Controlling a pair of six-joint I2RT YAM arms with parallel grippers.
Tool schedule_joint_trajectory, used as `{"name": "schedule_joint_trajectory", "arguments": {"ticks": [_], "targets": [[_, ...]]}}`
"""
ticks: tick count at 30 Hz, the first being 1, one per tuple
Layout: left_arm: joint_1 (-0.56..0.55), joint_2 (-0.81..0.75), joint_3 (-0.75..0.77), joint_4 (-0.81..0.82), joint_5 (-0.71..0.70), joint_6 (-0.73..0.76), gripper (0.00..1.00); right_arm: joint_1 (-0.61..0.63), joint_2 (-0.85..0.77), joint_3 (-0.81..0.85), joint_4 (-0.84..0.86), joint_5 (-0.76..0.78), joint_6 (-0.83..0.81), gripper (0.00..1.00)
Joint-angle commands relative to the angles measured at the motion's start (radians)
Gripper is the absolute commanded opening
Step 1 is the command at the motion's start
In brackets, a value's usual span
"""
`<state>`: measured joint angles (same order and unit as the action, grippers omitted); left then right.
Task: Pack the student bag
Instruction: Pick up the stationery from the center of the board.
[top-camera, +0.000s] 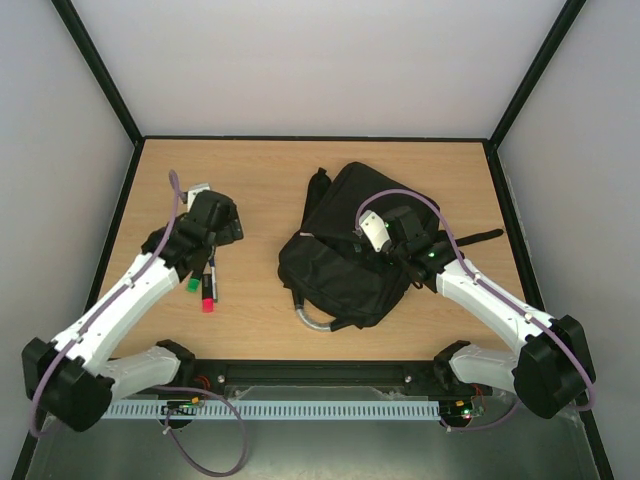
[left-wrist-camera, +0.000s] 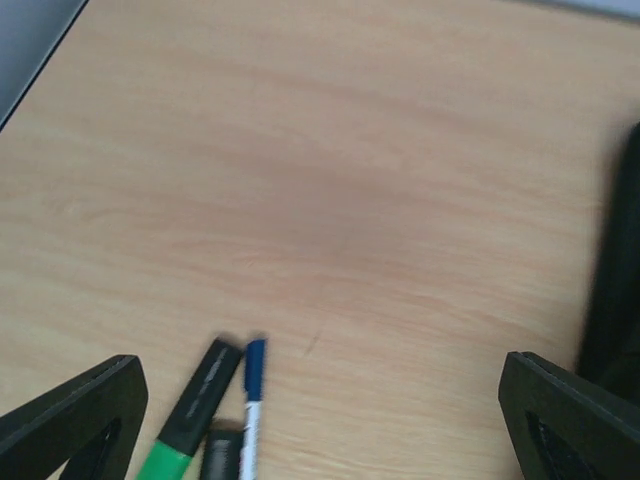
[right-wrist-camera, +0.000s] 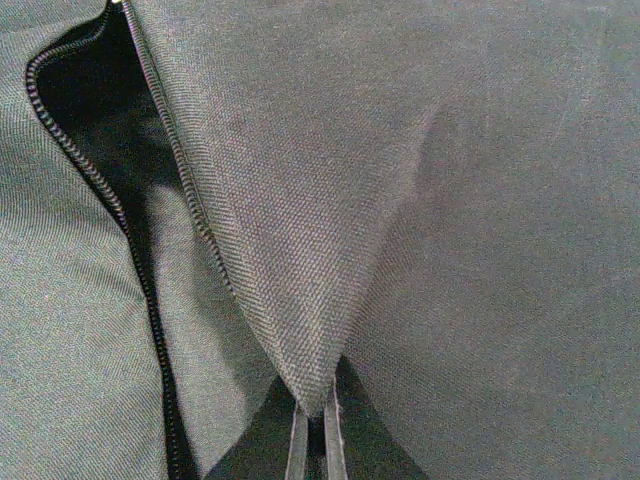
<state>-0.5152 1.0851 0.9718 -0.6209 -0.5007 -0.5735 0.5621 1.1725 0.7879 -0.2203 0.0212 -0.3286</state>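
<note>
My left gripper moves down and back to the blue-capped pen's white body (top-camera: 216, 284) (left-wrist-camera: 250, 440) next, sweeps it toward the bag and closes, as it lies tight beside a marker.
The student bag (top-camera: 335, 265) lies right of the table's middle, a black backpack with its grey looped handle (top-camera: 310, 318) toward the near edge. My right gripper (top-camera: 388, 243) is shut on a raised fold of the bag's fabric (right-wrist-camera: 300, 300), pinched between the fingertips (right-wrist-camera: 316, 420). Left of that fold the zipper (right-wrist-camera: 150, 290) gapes on a dark inside. My left gripper (top-camera: 218, 222) hangs open over bare table left of the bag, its fingers (left-wrist-camera: 75, 420) far apart and holding nothing. Near its left finger lie a green highlighter (left-wrist-camera: 190, 410) and a blue-capped pen (left-wrist-camera: 252, 395).
A red-capped marker (top-camera: 208, 303) lies with the other pens (top-camera: 205, 285) by the left arm. A black strap (top-camera: 478, 237) trails from the bag toward the right wall. The bag's dark edge (left-wrist-camera: 620, 270) shows at the right of the left wrist view. Walls close the table on three sides.
</note>
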Motion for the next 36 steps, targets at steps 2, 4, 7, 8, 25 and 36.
{"name": "schedule_joint_trajectory", "arguments": {"ticks": [2,4,7,8,25,36], "targets": [[0.106,0.149,0.072,-0.119,0.217,0.148,0.99,-0.001,-0.033,-0.001,-0.007,-0.032,0.002,0.01],[0.109,0.178,0.07,-0.112,0.216,0.139,0.99,-0.001,-0.034,-0.001,-0.007,-0.033,0.002,0.01],[0.185,0.21,0.037,-0.112,0.251,0.094,0.98,-0.001,-0.035,-0.001,-0.01,-0.033,0.0,0.01],[0.216,0.226,0.026,-0.11,0.293,0.097,0.95,-0.002,-0.035,-0.001,-0.011,-0.035,0.001,0.01],[0.284,0.212,-0.157,-0.098,0.366,-0.041,0.78,-0.002,-0.037,-0.003,-0.014,-0.041,-0.008,0.01],[0.267,0.286,-0.203,-0.068,0.401,-0.041,0.78,-0.004,-0.037,-0.001,-0.018,-0.043,-0.009,0.01]]}}
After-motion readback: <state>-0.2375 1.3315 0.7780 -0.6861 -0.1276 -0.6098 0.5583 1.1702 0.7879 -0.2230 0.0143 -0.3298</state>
